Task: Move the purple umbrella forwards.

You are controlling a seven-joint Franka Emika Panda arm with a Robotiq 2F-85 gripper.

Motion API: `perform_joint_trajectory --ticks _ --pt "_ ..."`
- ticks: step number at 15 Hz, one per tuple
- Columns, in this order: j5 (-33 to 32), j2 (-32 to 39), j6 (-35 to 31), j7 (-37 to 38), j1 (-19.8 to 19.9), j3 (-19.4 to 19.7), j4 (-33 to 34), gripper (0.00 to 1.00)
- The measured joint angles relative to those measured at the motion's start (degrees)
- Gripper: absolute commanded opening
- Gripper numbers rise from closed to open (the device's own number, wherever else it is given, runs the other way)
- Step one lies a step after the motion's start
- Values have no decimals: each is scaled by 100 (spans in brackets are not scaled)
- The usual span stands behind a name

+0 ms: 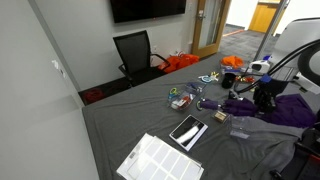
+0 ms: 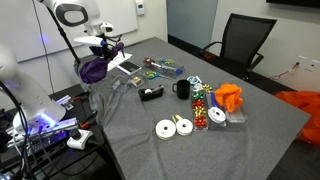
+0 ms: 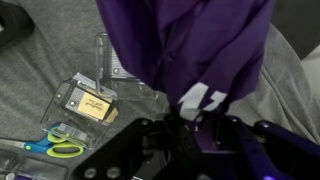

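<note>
The bare grey cloth (image 2: 131, 122) beside the white tape rolls is empty, so my gripper needs to swing toward them next, lower the purple umbrella (image 2: 93, 70) there and let it go.
The purple umbrella (image 2: 93, 70) is a deep-purple floppy bundle hanging from my gripper (image 2: 101, 50) above the table's edge near my base. In an exterior view it drapes at the right edge (image 1: 292, 106) beside the gripper (image 1: 265, 95). In the wrist view the purple fabric (image 3: 190, 40) fills the upper middle, with a white tag just above the jaws. My gripper (image 3: 186, 125) is shut on the fabric and holds it off the grey cloth. The umbrella's handle sticks out past the gripper.
A black phone (image 1: 187, 130) and white paper (image 1: 160, 158) lie near the table's front. An orange cloth bundle (image 2: 230, 97), black mug (image 2: 182, 90) and white tape rolls (image 2: 173, 127) sit mid-table. A clear box (image 3: 92, 100) and scissors (image 3: 55, 148) lie below the gripper.
</note>
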State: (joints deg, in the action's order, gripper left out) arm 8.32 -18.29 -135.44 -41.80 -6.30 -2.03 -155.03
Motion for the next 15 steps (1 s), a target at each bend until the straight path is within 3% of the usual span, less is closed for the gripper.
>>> perform_joint_trajectory --ticks 6,7,9,12,13,15 --pt "-815 -239 140 -2344 68 1100 -44 8" --pt "-908 -239 174 -2761 108 1243 -14 32" --pt "-1040 -236 256 -3453 200 1460 62 32" --pt "-1064 -236 299 -3667 229 1510 105 32" --pt "-1066 -234 301 -3668 225 1508 105 8" --pt "-1055 -230 303 -3666 226 1500 102 8"
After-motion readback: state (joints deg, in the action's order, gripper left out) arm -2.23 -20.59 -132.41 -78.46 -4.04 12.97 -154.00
